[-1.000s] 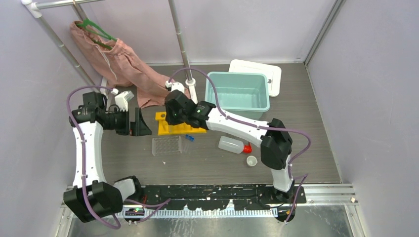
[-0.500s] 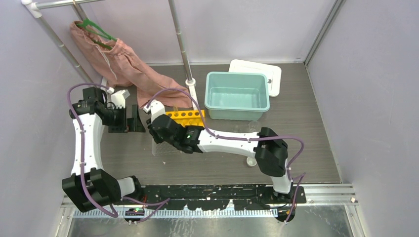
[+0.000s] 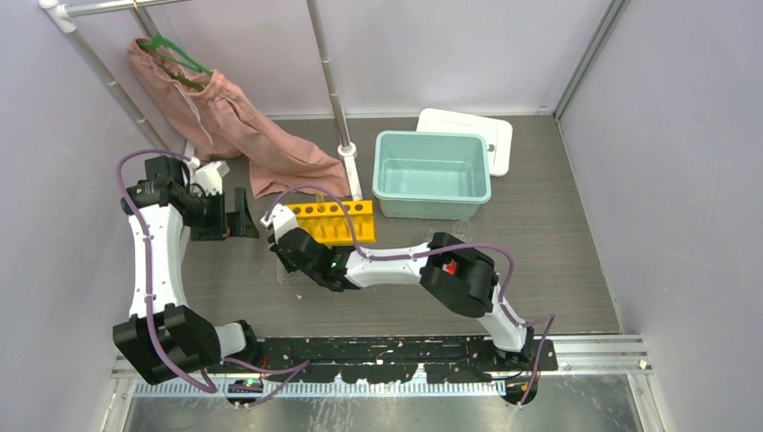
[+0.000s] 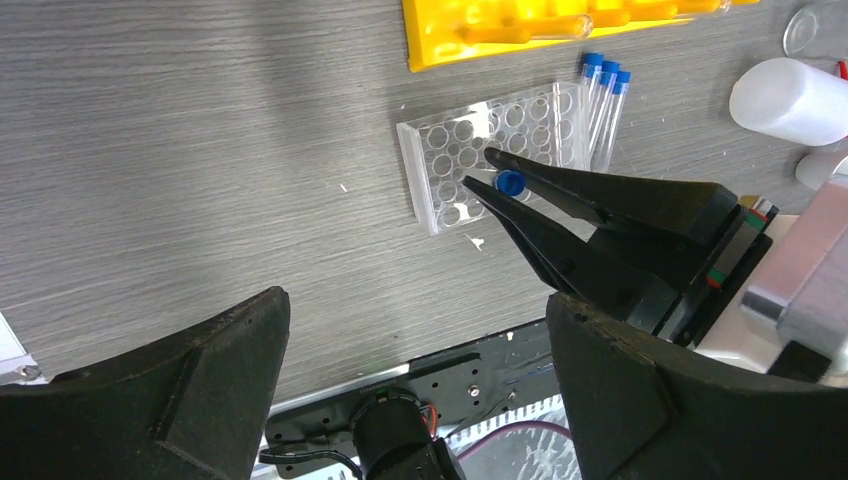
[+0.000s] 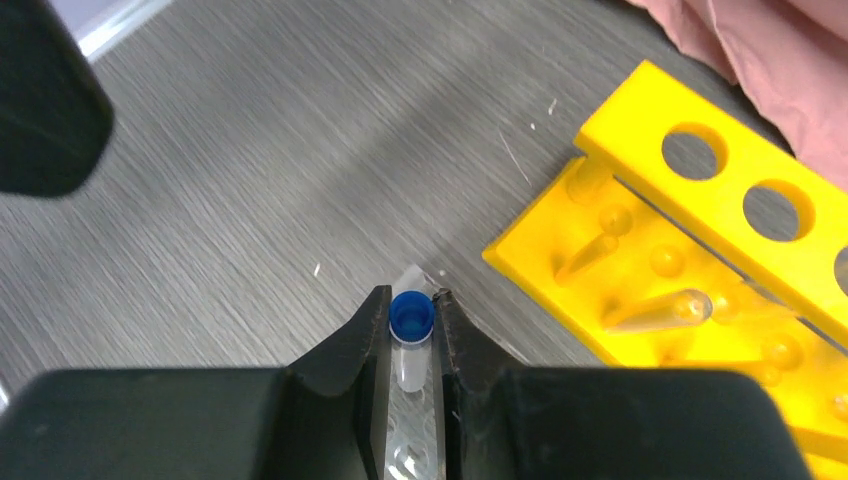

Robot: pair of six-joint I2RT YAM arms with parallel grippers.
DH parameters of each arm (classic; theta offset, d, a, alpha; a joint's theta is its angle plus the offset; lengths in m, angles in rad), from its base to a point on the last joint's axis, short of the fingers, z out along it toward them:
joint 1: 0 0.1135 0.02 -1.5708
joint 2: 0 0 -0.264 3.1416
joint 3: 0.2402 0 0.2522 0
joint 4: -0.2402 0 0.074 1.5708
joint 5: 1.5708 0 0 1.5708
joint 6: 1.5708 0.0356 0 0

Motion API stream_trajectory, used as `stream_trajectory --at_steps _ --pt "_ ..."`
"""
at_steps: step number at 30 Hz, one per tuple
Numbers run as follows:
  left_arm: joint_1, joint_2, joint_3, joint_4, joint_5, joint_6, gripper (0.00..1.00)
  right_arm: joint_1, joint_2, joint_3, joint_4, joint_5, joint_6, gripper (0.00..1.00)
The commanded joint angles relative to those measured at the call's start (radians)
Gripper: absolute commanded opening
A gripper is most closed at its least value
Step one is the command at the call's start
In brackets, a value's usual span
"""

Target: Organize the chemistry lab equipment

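The robot should next lower the upright tube in its right gripper into an empty well at the well tray's corner by the yellow rack and let it go, as that lies below.
My right gripper [image 5: 410,300] is shut on a small clear tube by its blue cap [image 5: 410,315]. It holds the tube over the clear well tray [image 4: 495,150], with the cap [image 4: 511,183] between its black fingertips. Three more blue-capped tubes [image 4: 605,100] lie beside the tray. The yellow tube rack [image 3: 337,220] lies just beyond, also visible in the right wrist view [image 5: 720,260]. The white squeeze bottle [image 4: 790,100] lies to the right, a clear beaker [image 4: 815,25] past it. My left gripper [image 3: 241,225] hangs open and empty at the left, away from everything.
A teal bin [image 3: 432,175] stands behind the rack with its white lid [image 3: 477,126] beyond it. A pink garment [image 3: 234,117] on a green hanger drapes from the rail onto the table. A metal pole [image 3: 333,90] stands beside the bin.
My right arm has swung from over the yellow rack to the near left, bringing its gripper over the well tray with the tube. The left arm has drawn back slightly.
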Motion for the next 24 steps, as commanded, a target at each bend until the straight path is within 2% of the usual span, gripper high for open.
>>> stream_trajectory --at_steps 1,24 --pt "0.008 -0.001 0.028 -0.007 -0.011 -0.003 1.00 0.006 0.006 0.007 0.129 0.025 -0.024 0.01" --pt "0.007 -0.002 0.017 -0.002 -0.006 0.005 1.00 0.014 0.060 0.009 0.160 0.032 -0.021 0.01"
